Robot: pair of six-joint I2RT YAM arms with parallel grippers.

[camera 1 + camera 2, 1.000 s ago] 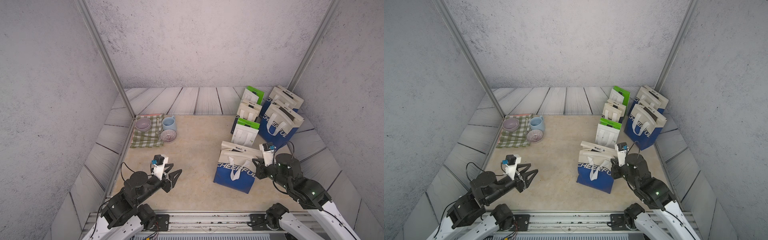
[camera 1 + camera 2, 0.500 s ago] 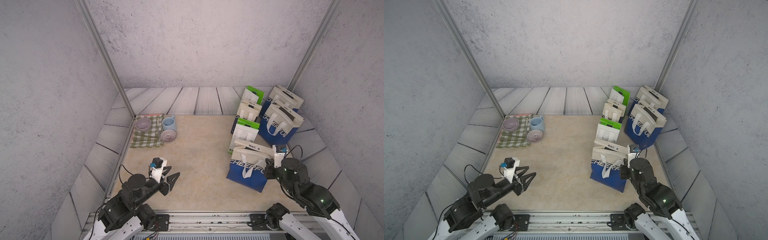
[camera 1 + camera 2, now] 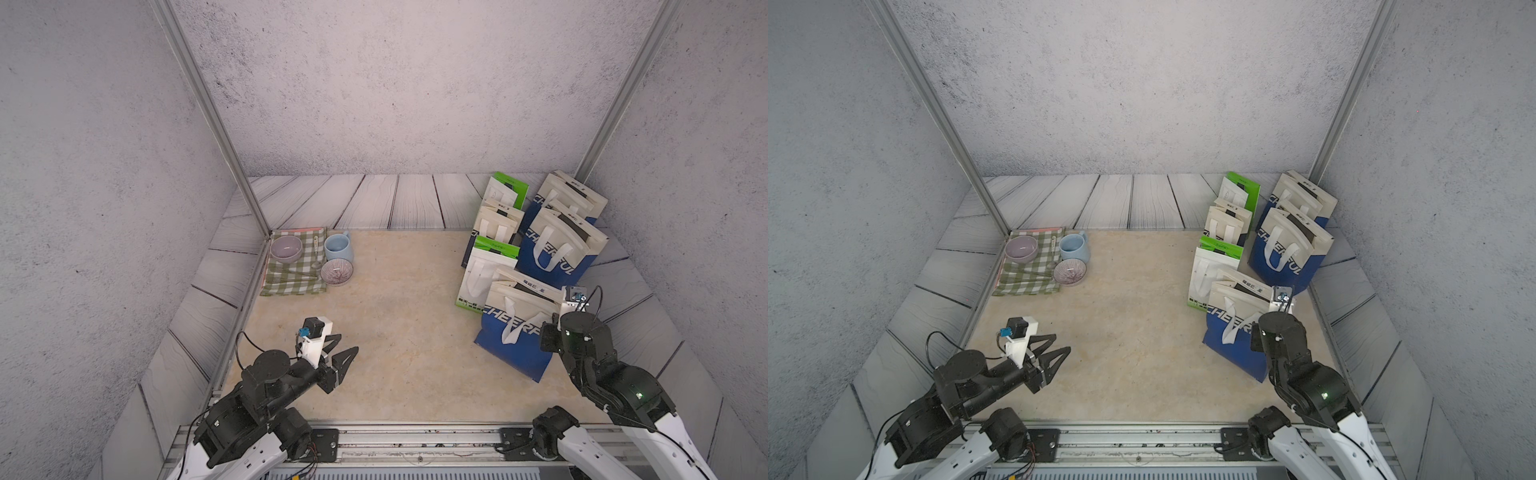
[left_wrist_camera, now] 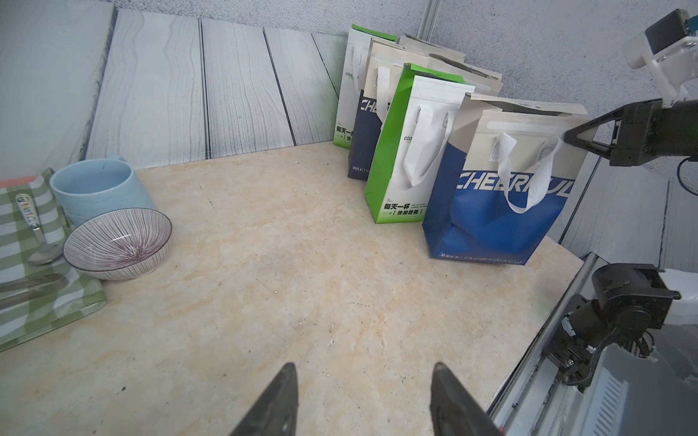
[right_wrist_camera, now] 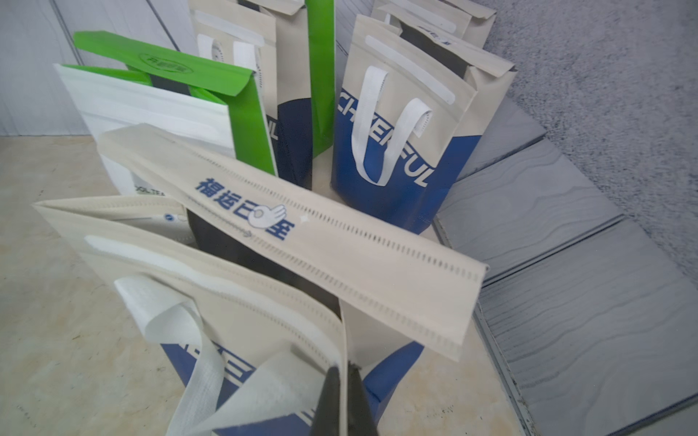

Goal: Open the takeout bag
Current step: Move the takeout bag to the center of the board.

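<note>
The CHEERFUL takeout bag (image 3: 553, 251) (image 5: 407, 130) stands outward of my gripper. My right gripper moves outward next with the takeout bag toward that bag behind it and releases the bag's edge.
The takeout bag (image 3: 515, 332) (image 3: 1233, 336) is blue below and beige above, printed CHEERFUL, with white handles. It stands at the near right of the table, leaning a little. My right gripper (image 3: 547, 330) (image 3: 1255, 337) (image 5: 345, 368) is shut on the top edge of its front panel (image 5: 234, 302). The bag's beige flap (image 5: 302, 241) stands away from that panel and the dark inside shows between them. My left gripper (image 3: 348, 343) (image 3: 1063, 342) (image 4: 363, 366) hovers open and empty above the near left of the table, far from the bag (image 4: 506, 196).
A green and white bag (image 3: 482, 270) stands just behind the takeout bag, with several more bags (image 3: 557, 245) in the back right corner. A checked cloth (image 3: 291, 274) at the left holds a lilac bowl (image 3: 286, 248); a blue mug (image 3: 338, 247) and a striped bowl (image 3: 336, 272) stand beside it. A metal rail (image 3: 415, 436) runs along the front.
My right gripper has dragged the takeout bag to the right, up beside the green and white bag. My left arm has drawn back slightly toward the front edge, still open.
</note>
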